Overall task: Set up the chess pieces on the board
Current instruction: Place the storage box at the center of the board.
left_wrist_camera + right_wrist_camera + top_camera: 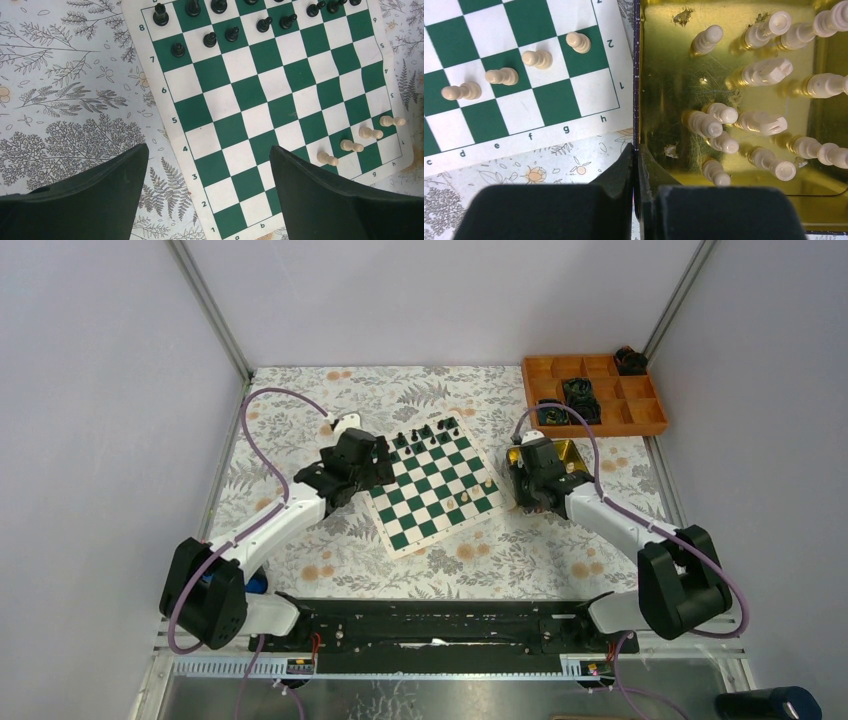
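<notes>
I will next lower my right gripper to the tabletop (517,513) (618,138) beside the board's h corner and let go of the tin's side, since its cream pieces are near the board.
The green and white board (432,502) lies tilted at the table's middle. Several black pieces (425,432) stand on its far rows, also seen in the left wrist view (220,35). Several cream pawns (361,133) stand in a line on row 2 near the h corner, and show in the right wrist view (501,76). My left gripper (207,150) is open and empty over the board's a-file edge (175,125). My right gripper (635,150) is shut on the left wall of the gold tin (674,75), which holds several cream pieces (764,70).
An orange compartment tray (640,410) with black coiled cables (580,392) stands at the back right. The gold tin (572,452) sits right beside the board's right edge. Grey walls enclose the floral tablecloth (300,420).
</notes>
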Robot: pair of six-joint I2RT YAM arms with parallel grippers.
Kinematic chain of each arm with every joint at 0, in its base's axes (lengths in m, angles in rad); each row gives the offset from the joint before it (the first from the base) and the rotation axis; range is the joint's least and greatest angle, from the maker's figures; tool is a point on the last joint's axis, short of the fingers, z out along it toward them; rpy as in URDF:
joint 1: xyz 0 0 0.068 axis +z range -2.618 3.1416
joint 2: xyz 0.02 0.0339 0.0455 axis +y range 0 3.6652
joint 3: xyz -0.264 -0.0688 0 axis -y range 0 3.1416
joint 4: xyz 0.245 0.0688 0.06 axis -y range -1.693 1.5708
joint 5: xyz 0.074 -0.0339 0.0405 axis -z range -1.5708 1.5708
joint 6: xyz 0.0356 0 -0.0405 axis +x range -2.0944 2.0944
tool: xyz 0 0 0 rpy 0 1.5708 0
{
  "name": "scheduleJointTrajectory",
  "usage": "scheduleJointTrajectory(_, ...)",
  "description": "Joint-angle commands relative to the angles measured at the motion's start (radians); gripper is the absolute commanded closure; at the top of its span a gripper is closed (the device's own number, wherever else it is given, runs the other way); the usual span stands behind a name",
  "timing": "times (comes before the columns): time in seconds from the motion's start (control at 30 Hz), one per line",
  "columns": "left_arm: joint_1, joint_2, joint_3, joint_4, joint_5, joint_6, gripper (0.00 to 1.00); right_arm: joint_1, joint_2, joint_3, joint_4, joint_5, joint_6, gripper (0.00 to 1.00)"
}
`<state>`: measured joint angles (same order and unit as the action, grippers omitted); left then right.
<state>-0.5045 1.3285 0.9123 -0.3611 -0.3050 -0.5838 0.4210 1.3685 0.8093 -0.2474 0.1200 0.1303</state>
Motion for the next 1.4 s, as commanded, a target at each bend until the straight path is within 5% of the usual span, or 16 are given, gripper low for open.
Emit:
scheduleJointTrajectory(0.0,-0.009,0.015,0.031,0.012,-0.026,0.029,0.01,-0.009,0.021,-0.007,0.106,0.035,0.017,1.0)
scheduleJointTrajectory(0.73,-0.011,0.045,0.004,0.039,-0.001,0.064,0.01,-0.019,0.082,-0.051,0.116,0.066,0.053,1.0)
scheduleJointTrajectory(1.03,-0.011,0.028,-0.012,0.046,0.017,0.067,0.01,-0.019,0.054,-0.038,0.059,0.06,0.071,0.69)
scheduleJointTrajectory(1.37,-0.011,0.007,0.002,0.048,0.022,0.079,0.01,-0.019,-0.01,0.069,-0.034,0.1,0.087,0.6)
